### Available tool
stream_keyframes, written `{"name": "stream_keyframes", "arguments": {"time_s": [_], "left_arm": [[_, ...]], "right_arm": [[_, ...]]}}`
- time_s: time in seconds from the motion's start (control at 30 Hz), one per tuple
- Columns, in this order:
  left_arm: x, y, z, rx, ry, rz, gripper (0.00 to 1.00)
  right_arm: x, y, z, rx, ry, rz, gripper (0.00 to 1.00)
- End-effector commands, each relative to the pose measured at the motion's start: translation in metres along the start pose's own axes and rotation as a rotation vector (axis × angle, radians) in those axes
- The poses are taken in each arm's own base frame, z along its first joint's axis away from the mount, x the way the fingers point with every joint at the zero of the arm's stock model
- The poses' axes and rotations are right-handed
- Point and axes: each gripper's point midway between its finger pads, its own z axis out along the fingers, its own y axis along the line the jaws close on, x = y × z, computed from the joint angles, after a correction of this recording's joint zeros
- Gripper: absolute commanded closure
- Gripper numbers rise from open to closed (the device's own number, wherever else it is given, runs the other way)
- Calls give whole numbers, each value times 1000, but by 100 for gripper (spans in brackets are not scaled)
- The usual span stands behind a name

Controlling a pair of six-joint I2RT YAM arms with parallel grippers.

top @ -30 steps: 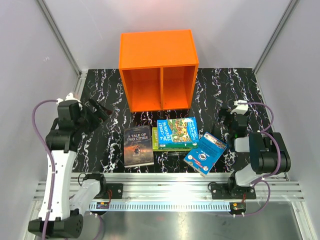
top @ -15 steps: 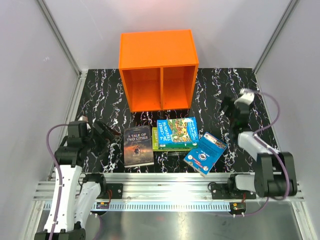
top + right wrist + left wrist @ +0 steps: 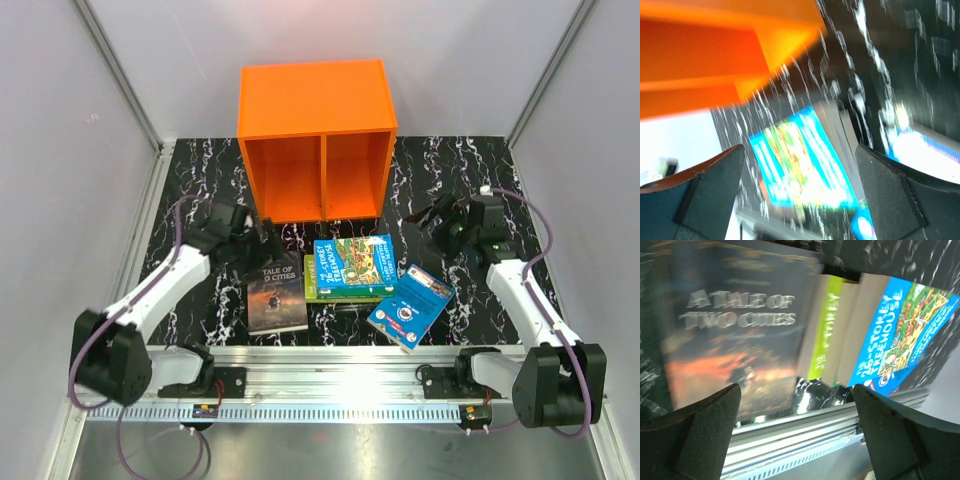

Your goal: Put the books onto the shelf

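Observation:
The illustrated book's page edge, raised on the green book, is below and left in the top view, so my right gripper descends onto it next.
The orange shelf (image 3: 316, 130) stands at the back of the table, its two compartments facing me; the right wrist view shows its corner (image 3: 715, 55). Five books lie flat in front of it: the brown "A Tale of Two Cities (image 3: 278, 292) (image 3: 735, 325)", a blue illustrated one (image 3: 355, 264) (image 3: 905, 335) (image 3: 800, 165) stacked on two green ones, and a bright blue one with a round emblem (image 3: 411, 306) (image 3: 920, 145). My left gripper (image 3: 262, 240) (image 3: 796, 395) hovers open over the brown book's far end. My right gripper (image 3: 420, 215) (image 3: 800, 150) is open, right of the shelf's front corner.
The black marbled tabletop (image 3: 450, 170) is closed in by grey walls on three sides. An aluminium rail (image 3: 330, 375) (image 3: 805, 435) with the arm bases runs along the near edge.
Both arms have swung inward. The left gripper went from the table's left edge to the brown book's far end. The right gripper turned left towards the shelf and books. The books have not moved.

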Motion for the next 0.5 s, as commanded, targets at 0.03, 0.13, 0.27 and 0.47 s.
{"name": "stream_keyframes", "arguments": {"time_s": [0.03,0.13,0.27,0.47], "left_arm": [[-11,-51,30,57,-32,124,1],[-6,-67,48,80,3,142,1],[-3,-80,64,63,36,194,1],[5,-107,78,63,73,277,1]], "right_arm": [[52,-11,-19,13,224,63,0],[74,-26,-14,44,305,87,0],[95,-29,-1,37,369,82,0],[123,-30,29,85,492,33,0]]}}
